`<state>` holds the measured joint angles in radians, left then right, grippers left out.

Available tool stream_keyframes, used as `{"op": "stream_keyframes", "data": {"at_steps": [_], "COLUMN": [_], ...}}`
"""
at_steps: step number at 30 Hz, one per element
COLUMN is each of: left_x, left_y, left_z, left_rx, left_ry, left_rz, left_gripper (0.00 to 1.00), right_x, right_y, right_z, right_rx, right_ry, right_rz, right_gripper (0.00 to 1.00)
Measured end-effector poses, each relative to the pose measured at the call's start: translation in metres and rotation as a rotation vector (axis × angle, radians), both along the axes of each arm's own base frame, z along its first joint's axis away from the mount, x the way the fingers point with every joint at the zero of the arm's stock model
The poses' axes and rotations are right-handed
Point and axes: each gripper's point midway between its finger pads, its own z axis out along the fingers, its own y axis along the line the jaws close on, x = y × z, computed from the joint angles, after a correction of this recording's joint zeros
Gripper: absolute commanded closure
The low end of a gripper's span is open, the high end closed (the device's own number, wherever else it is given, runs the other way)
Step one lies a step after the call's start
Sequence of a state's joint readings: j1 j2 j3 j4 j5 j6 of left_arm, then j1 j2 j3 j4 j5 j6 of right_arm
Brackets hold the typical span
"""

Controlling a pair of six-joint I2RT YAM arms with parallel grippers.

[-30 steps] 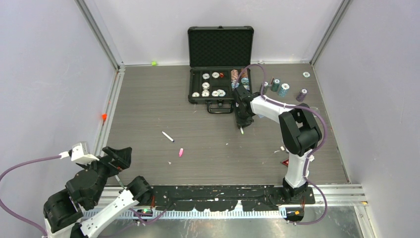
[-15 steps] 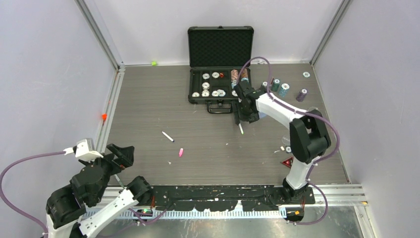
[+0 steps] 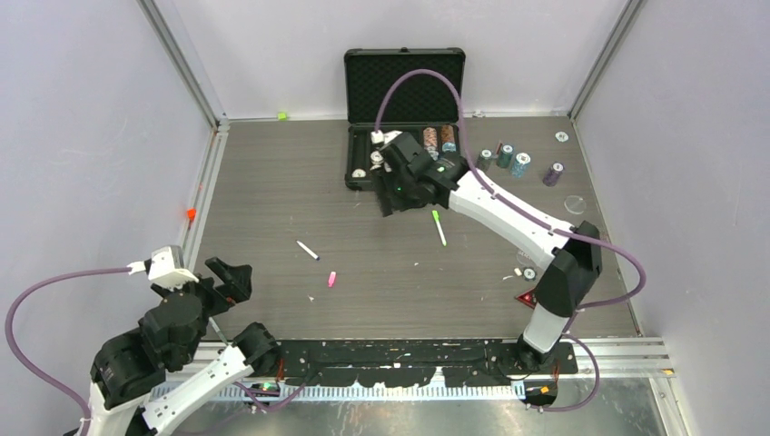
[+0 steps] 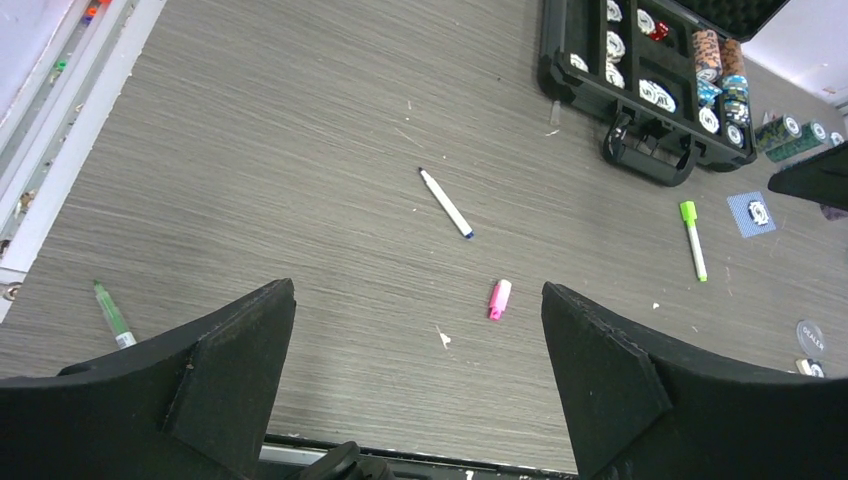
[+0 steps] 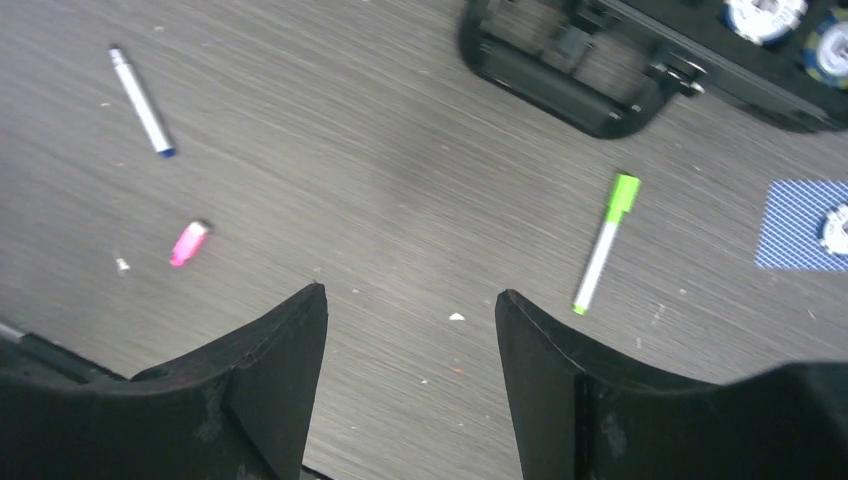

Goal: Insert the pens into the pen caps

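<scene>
My right gripper sweeps down and to its left in the top view to the white pen's blue end (image 3: 316, 257) (image 5: 165, 149) below it next, clear of the pen's dark tip.
A white pen with a dark tip (image 3: 308, 250) lies left of centre; it also shows in the left wrist view (image 4: 445, 203) and the right wrist view (image 5: 140, 100). A pink cap (image 3: 332, 278) (image 4: 498, 299) (image 5: 188, 243) lies alone nearer the front. A white pen (image 3: 439, 229) (image 4: 694, 248) (image 5: 598, 260) lies free with a neon green cap (image 5: 622, 192) on its far end. My right gripper (image 3: 392, 193) (image 5: 410, 295) is open and empty, above the table left of that pen. My left gripper (image 3: 227, 277) (image 4: 418, 290) is open and empty at the front left. I see no dark cap.
An open black case (image 3: 404, 86) (image 4: 640, 150) with poker chips stands at the back. Chip stacks (image 3: 519, 163) and a blue card (image 5: 790, 225) lie right of it. A thin greenish pen-like stick (image 4: 112, 312) lies near the front left edge. A small green bit (image 3: 282, 115) sits by the back wall.
My right gripper let go of the green-capped pen, which now lies on the table, and swung left toward the case front. My left gripper shifted slightly.
</scene>
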<state>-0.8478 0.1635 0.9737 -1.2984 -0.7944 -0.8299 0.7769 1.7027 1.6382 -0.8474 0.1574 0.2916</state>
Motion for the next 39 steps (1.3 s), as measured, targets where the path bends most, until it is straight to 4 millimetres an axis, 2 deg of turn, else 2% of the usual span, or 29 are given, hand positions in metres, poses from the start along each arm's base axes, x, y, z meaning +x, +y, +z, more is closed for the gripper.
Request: {"op": "stream_keyframes", "data": {"at_steps": [3, 5, 12, 17, 25, 30, 39], "left_x": [0.001, 0.001, 0.0, -0.003, -0.009, -0.01, -0.009], "left_y": [-0.001, -0.001, 0.0, 0.003, 0.011, 0.013, 0.013], "left_z": [-0.001, -0.001, -0.001, 0.0, 0.002, 0.002, 0.002], "left_rx": [0.008, 0.008, -0.002, -0.024, -0.073, -0.081, -0.08], "left_ry": [0.007, 0.008, -0.002, -0.021, -0.066, -0.076, -0.076], "left_rz": [0.0, 0.0, 0.0, 0.001, 0.003, 0.008, 0.008], "left_gripper": [0.05, 0.05, 0.06, 0.06, 0.08, 0.08, 0.08], "right_x": [-0.003, -0.002, -0.008, -0.019, -0.03, -0.033, -0.038], "right_y": [0.031, 0.049, 0.095, 0.128, 0.173, 0.198, 0.221], "right_z": [0.008, 0.006, -0.029, -0.052, -0.075, -0.097, -0.135], "right_rx": [0.017, 0.018, -0.025, -0.042, -0.03, -0.026, -0.035], "right_ry": [-0.016, -0.016, 0.031, 0.06, 0.076, 0.091, 0.13], "right_rz": [0.053, 0.077, 0.144, 0.196, 0.251, 0.281, 0.308], "right_gripper": [0.33, 0.33, 0.33, 0.35, 0.39, 0.41, 0.46]}}
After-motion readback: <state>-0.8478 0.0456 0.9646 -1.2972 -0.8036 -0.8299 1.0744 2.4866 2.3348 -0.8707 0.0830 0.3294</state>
